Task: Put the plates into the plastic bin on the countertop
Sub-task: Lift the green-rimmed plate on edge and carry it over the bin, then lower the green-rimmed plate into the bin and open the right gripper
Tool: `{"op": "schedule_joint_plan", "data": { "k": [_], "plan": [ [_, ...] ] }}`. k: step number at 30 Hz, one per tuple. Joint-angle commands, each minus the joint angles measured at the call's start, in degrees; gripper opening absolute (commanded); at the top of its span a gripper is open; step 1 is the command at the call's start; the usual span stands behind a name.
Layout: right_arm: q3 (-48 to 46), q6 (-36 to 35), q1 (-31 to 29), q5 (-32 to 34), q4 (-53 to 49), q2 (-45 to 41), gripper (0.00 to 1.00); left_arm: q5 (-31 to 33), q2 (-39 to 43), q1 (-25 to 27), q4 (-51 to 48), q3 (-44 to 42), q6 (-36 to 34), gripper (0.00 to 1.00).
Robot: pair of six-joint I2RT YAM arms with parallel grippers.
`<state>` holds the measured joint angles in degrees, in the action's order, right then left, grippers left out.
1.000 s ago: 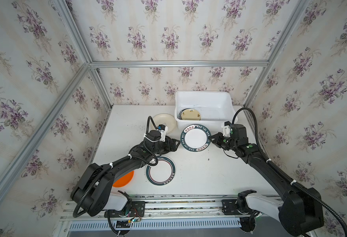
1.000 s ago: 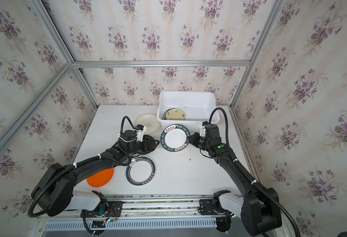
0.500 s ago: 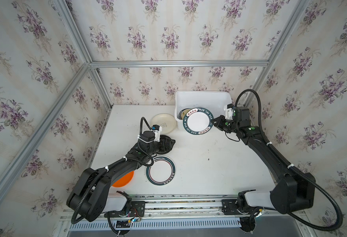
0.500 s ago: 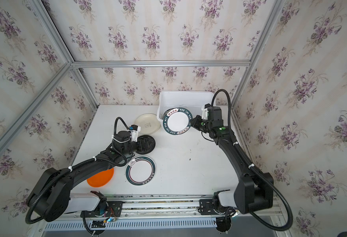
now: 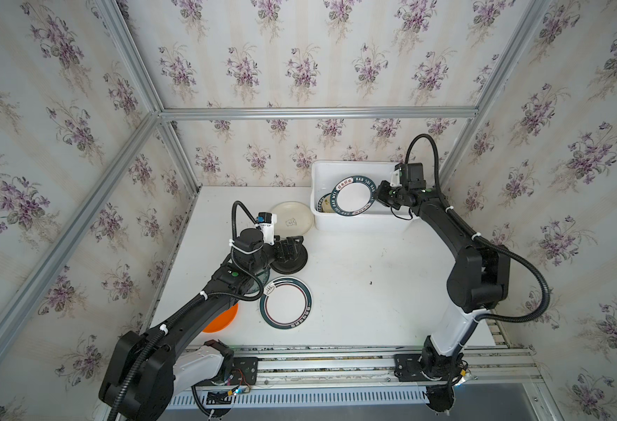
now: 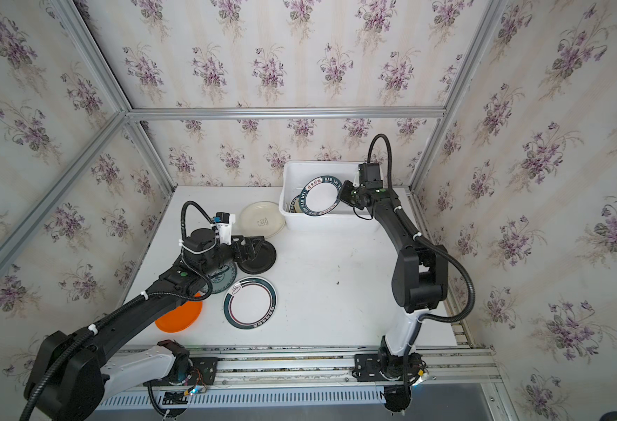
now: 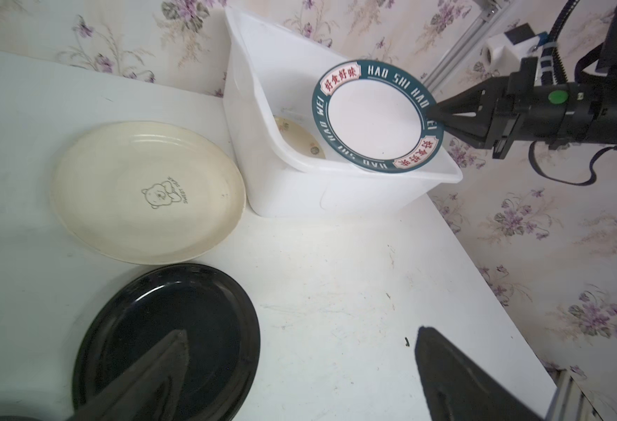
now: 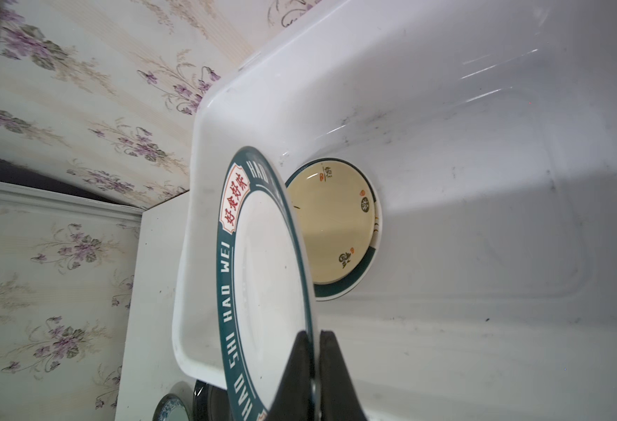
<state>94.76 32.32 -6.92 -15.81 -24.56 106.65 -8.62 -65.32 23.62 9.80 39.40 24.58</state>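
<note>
My right gripper holds the white plate's rim and should next move down into the bin and release it over the stack, since the pale yellow plate (image 5: 327,203) (image 8: 336,226) lies stacked below my gripper.
My right gripper (image 5: 375,195) is shut on the rim of a white plate with a dark lettered rim (image 5: 353,195). It holds the plate tilted on edge over the plastic bin (image 5: 358,227). In the right wrist view the fingers (image 8: 299,364) pinch the lettered plate (image 8: 263,273) above a pale yellow plate (image 8: 336,226) stacked on a ringed one on the bin's floor. My left gripper (image 5: 292,248) stands open and empty over the glossy black plate (image 5: 290,260). In the left wrist view one finger (image 7: 153,371) is above the black plate (image 7: 168,339).
On the countertop (image 5: 372,291) lie a cream plate (image 5: 292,220) beside the bin, a ringed white plate (image 5: 285,303) and an orange plate (image 5: 223,320). A teal-patterned plate (image 6: 223,279) is partly under my left arm. Walls close in the back and sides.
My right gripper has carried the lettered plate from the middle of the table back and up over the bin. My left gripper stayed open and drew back slightly over the black plate.
</note>
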Motion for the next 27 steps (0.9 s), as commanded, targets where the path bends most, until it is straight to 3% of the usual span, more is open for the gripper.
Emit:
{"op": "schedule_joint_plan", "data": {
  "k": [1,13,25,27],
  "plan": [
    [4.38,-1.59,-0.03,2.32,-5.59,4.48,0.00,5.90,1.47,-0.65,-0.53,0.40,-0.62,1.00],
    [18.89,-0.76,-0.18,0.02,-8.62,20.48,0.00,5.02,-1.92,-3.57,-1.88,7.95,-4.52,1.00],
    [29.83,-2.95,-1.42,4.52,-15.86,28.78,0.00,3.97,-4.73,-4.53,-3.10,10.70,-4.86,1.00],
    [29.96,-3.20,-1.61,4.82,-16.12,28.79,0.15,4.12,-4.32,-4.61,-3.26,10.28,-4.81,1.00]
  ]
}}
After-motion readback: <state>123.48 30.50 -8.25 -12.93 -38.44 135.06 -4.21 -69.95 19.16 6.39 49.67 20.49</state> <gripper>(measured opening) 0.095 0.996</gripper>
